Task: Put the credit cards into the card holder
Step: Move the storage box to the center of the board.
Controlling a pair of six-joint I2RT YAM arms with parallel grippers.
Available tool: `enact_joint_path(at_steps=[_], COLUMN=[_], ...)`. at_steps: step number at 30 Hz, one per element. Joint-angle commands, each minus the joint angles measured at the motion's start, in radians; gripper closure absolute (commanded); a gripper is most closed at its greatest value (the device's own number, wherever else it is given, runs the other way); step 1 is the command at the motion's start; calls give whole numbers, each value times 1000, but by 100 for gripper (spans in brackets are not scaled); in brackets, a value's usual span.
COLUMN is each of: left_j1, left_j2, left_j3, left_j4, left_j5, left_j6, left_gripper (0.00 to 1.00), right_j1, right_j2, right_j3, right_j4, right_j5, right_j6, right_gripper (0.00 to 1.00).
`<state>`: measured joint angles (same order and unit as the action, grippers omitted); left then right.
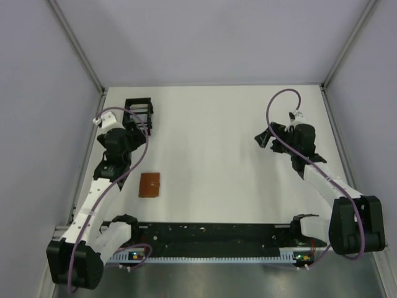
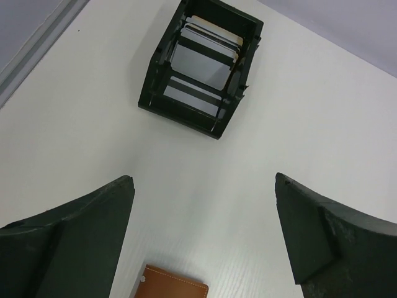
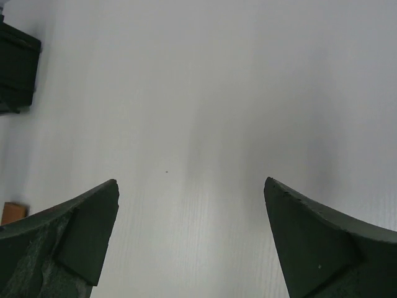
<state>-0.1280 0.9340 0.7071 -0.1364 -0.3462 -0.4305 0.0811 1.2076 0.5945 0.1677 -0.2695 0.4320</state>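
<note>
The side of the black box at its near corner has open space inside the box and bare table outside it, so my left gripper should next move outward, down and to the right in the top view, astride it.
The credit cards [image 2: 205,54] are pale grey ones standing in the slots of a black open-frame box [image 2: 155,81], at the table's far left [image 1: 139,113]. The card holder [image 1: 149,184], a flat brown leather wallet, lies closed on the table nearer the arm bases. Its stitched edge [image 2: 173,284] shows at the bottom of the left wrist view. My left gripper [image 2: 203,180] hangs open and empty between the wallet and the box [image 1: 131,128]. My right gripper [image 3: 191,183] is open over bare table at the right [image 1: 267,138], holding nothing.
White table top [image 1: 217,155] with grey walls on three sides. A black and metal rail [image 1: 211,239] runs along the near edge between the arm bases. In the right wrist view, the black box [image 3: 15,74] and a corner of the wallet [image 3: 12,213] sit at the far left.
</note>
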Motion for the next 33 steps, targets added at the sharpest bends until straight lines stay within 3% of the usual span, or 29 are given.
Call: enact_joint_path(at_steps=[1, 6, 10, 15, 21, 28, 33], left_j1=[1, -1, 2, 7, 8, 27, 60], left_j2=[6, 87, 117, 150, 405, 768, 899], left_j3=[28, 75, 51, 121, 346, 724, 789], left_j4=[-61, -242, -221, -154, -14, -106, -68], left_j5=[5, 81, 124, 128, 269, 312, 381], left_j6=[-65, -158, -203, -189, 10, 128, 148], left_gripper=[2, 2, 2, 2, 2, 2, 2], right_j1=[-9, -10, -4, 80, 92, 92, 91], right_j2=[-28, -8, 38, 101, 142, 110, 110], right_j3=[68, 106, 192, 243, 252, 255, 275], right_j4=[-30, -62, -157, -246, -246, -299, -321], right_j5=[-146, -249, -284, -220, -254, -198, -192], right_j6=[39, 31, 8, -15, 24, -10, -27], right_gripper=[1, 1, 1, 1, 1, 1, 1])
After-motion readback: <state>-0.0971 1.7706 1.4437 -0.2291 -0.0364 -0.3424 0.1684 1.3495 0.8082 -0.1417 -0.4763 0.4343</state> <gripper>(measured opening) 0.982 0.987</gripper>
